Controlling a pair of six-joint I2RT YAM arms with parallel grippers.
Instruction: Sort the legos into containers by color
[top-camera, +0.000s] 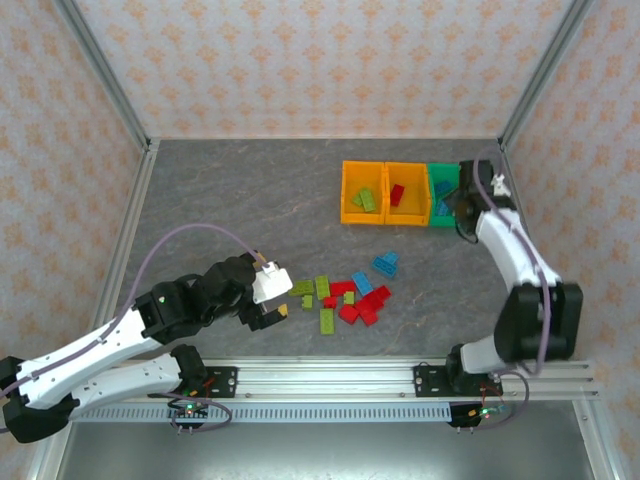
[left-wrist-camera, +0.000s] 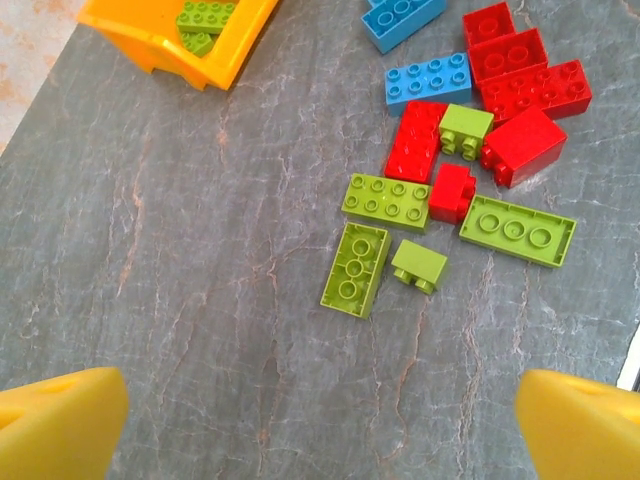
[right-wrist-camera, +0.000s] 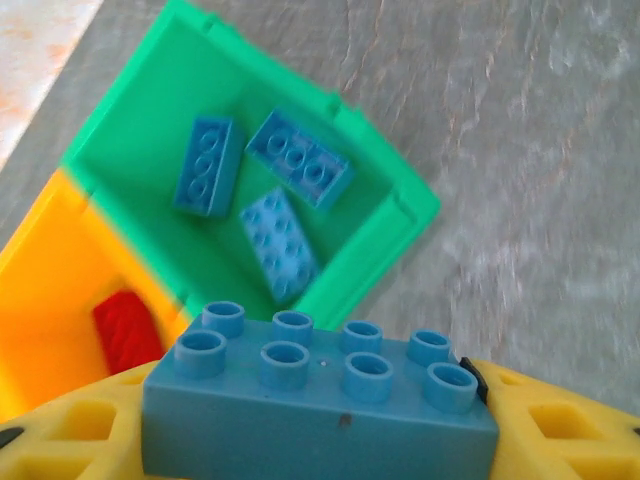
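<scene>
My left gripper should next turn and go down over the nearest upturned lime lego (top-camera: 302, 287) (left-wrist-camera: 355, 270), with its fingertips at the lego's short ends, because the lego's length runs across the spread of the fingertips.
My right gripper (right-wrist-camera: 320, 425) is shut on a blue eight-stud lego (right-wrist-camera: 320, 400), held just above the near corner of the green container (right-wrist-camera: 370, 255), which holds three blue legos (right-wrist-camera: 280, 242). From above, that gripper (top-camera: 465, 200) hovers at the green container (top-camera: 440, 221). The left gripper (left-wrist-camera: 320, 430) is open, its yellow fingertips (left-wrist-camera: 60, 420) wide apart over bare table short of a lime lego (left-wrist-camera: 355, 268). Loose lime, red and blue legos (top-camera: 345, 297) lie in a pile to the right of the left gripper (top-camera: 275, 300).
Two orange containers stand left of the green one: the left one (top-camera: 346, 195) holds lime legos, the middle one (top-camera: 405, 220) a red lego. Metal frame posts and patterned walls enclose the grey table. A rail runs along the near edge.
</scene>
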